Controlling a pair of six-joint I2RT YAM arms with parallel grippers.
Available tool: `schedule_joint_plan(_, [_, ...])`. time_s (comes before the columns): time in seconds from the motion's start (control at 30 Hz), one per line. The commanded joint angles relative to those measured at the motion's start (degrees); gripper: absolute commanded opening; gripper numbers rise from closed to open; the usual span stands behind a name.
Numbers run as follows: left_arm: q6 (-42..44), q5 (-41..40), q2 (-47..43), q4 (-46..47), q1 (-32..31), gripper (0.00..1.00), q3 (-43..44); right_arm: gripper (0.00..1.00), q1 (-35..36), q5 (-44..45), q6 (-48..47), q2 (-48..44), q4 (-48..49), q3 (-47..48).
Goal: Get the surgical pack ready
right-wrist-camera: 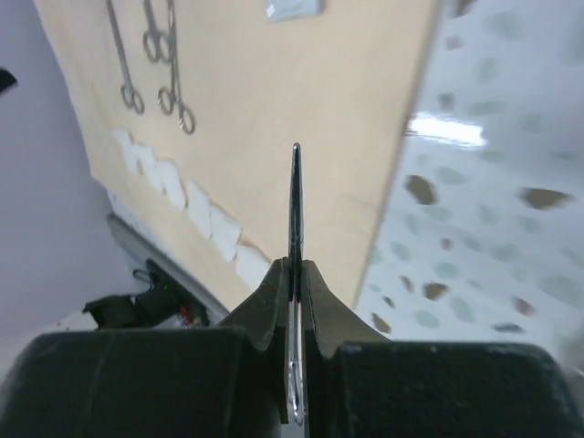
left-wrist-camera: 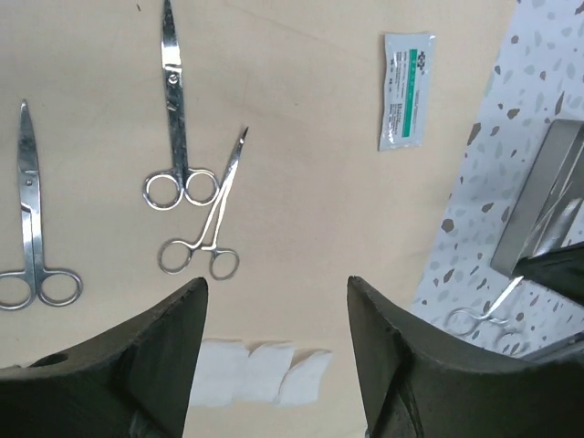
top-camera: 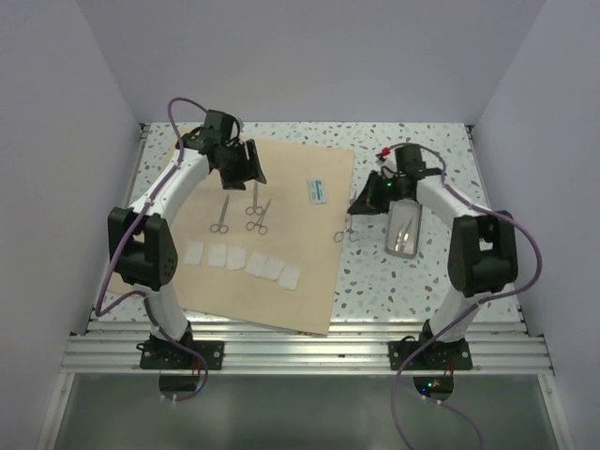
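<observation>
The tray's free part by the wrap sheet is below the right gripper and to its right in the top view, so the right gripper will move there, go down and release the forceps.
The tan wrap sheet (top-camera: 281,272) lies flat on the table. On it are two steel scissors (top-camera: 221,216) (top-camera: 253,200), a forceps (top-camera: 262,220), a row of white gauze squares (top-camera: 246,262) and a small packet (top-camera: 317,190). My left gripper (top-camera: 242,167) hovers over the sheet's far part, open and empty; its view shows the scissors (left-wrist-camera: 173,109), the forceps (left-wrist-camera: 212,224) and the gauze (left-wrist-camera: 260,372) below the gripper (left-wrist-camera: 274,285). My right gripper (top-camera: 364,202) (right-wrist-camera: 296,266) is shut on another steel forceps (right-wrist-camera: 296,201), lifted by the sheet's right edge, its rings (top-camera: 344,234) hanging down. The steel tray (top-camera: 405,232) lies to the right.
Speckled white tabletop (top-camera: 375,281) lies to the right of the sheet. White walls close in the left, far and right sides. A metal rail (top-camera: 300,352) with both arm bases runs along the near edge.
</observation>
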Motion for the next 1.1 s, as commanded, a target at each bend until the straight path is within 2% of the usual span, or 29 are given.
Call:
schedule_joint_plan(0.0, [4.8, -1.2, -0.7, 4.5, -0.2, 0.65, -3.3, 0.0, -7.1, 5.7, -8.2, -8.8, -9.8, -1.2])
schedule_joint_plan(0.03, [5.3, -1.2, -0.7, 5.6, -0.2, 0.65, -4.9, 0.0, -11.0, 5.9, -9.6, -9.2, -11.1, -1.8])
schedule_joint_plan(0.13, [5.6, -2.2, -0.9, 6.9, -0.2, 0.64, -7.3, 0.0, -16.0, 7.8, -12.4, -9.0, -12.8, -1.2])
schedule_joint_plan(0.33, [6.9, -3.1, -1.4, 8.0, -0.2, 0.64, -9.4, 0.0, -19.2, 13.7, -16.8, -2.7, -14.6, 2.9])
schedule_joint_plan(0.47, [7.9, -3.9, -0.9, 9.3, -0.2, 0.65, -9.6, 0.0, -20.4, 16.7, -19.1, 0.9, -16.4, 5.2])
schedule_joint_plan(0.67, [8.6, -2.8, 2.8, 8.8, 0.1, 0.64, -6.7, 0.0, -23.3, 15.5, -19.7, 3.0, -17.2, 7.3])
schedule_joint_plan(0.8, [8.9, -2.0, 4.7, 8.0, 0.4, 0.65, -5.1, 0.0, -23.3, 8.8, -19.9, 3.9, -17.4, 7.8])
schedule_joint_plan(0.87, [9.0, -1.9, 5.3, 7.7, 0.7, 0.65, -4.6, 0.0, -23.3, 8.2, -19.2, 2.0, -17.0, 7.5])
schedule_joint_plan(1.07, [8.7, -0.3, 6.3, 7.5, 0.9, 0.65, -4.5, 0.0, -23.5, 17.9, -20.1, 0.8, -20.5, 10.6])
